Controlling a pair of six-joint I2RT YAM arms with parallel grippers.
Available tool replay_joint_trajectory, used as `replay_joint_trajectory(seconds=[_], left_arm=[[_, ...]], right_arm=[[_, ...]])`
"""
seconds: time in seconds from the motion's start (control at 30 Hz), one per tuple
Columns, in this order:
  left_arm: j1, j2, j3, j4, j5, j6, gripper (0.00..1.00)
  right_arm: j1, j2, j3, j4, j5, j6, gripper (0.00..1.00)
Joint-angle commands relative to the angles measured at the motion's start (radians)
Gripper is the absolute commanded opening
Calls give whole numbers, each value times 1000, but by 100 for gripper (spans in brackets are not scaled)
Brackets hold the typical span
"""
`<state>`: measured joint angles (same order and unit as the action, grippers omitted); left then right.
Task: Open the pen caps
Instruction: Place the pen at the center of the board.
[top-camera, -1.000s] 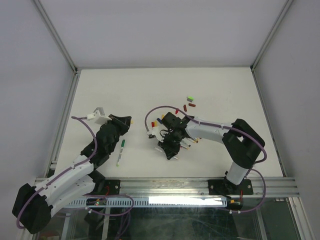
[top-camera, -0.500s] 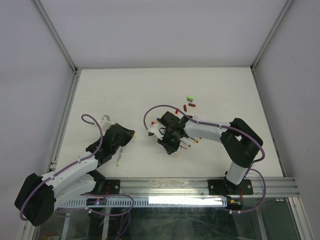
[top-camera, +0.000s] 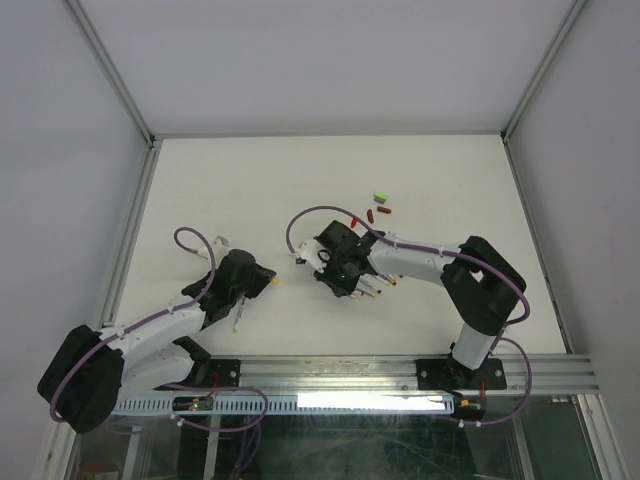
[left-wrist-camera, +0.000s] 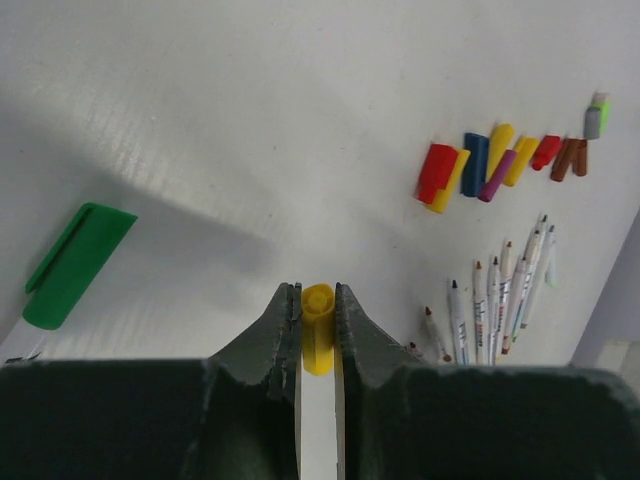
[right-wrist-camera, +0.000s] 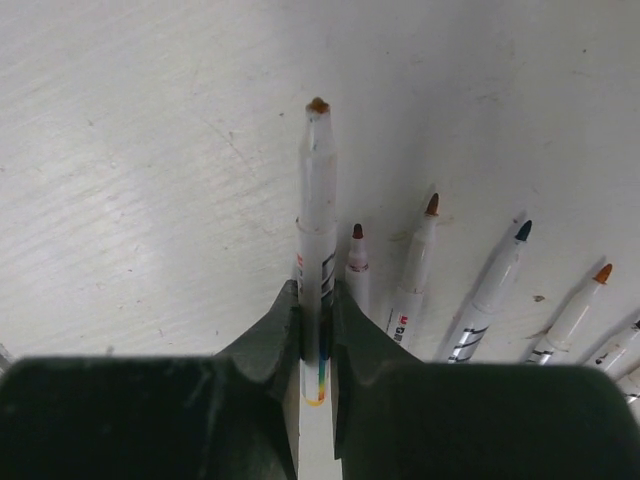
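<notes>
I should next move my left gripper outward and down to let go of the yellow cap (left-wrist-camera: 318, 335), because it is off its pen, over bare tabletop short of the red cap (left-wrist-camera: 345, 230).
My left gripper (left-wrist-camera: 317, 300) (top-camera: 264, 282) is shut on a yellow pen cap (left-wrist-camera: 318, 335), its open end facing outward, low over the table. My right gripper (right-wrist-camera: 318, 300) (top-camera: 350, 283) is shut on a thin white pen barrel (right-wrist-camera: 319, 200) with a bare orange-brown tip. Loose pen caps (left-wrist-camera: 480, 165) in red, yellow, blue and purple lie in a cluster, with dark red ones (top-camera: 385, 210) and a green one (top-camera: 378, 197) beyond. A green-capped pen (left-wrist-camera: 75, 265) (top-camera: 240, 318) lies by the left arm.
Several uncapped white pens (right-wrist-camera: 415, 270) (left-wrist-camera: 500, 310) lie side by side just right of the right gripper's held barrel, tips pointing away. An aluminium rail (top-camera: 400, 372) runs along the near table edge. Walls enclose the white table (top-camera: 450, 170).
The left arm swung nearer and to the right, lowering its gripper with the yellow cap over the table. The right gripper shifted slightly back with the barrel.
</notes>
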<state>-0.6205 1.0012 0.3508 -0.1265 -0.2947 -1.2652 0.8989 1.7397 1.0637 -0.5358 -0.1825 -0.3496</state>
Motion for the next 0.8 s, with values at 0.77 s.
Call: replay_joint_trajectory(seconds=[0.77], left_arm=[[5, 412, 207, 75, 30, 27, 7]], right_arm=[[-5, -2, -1, -40, 1, -29, 25]])
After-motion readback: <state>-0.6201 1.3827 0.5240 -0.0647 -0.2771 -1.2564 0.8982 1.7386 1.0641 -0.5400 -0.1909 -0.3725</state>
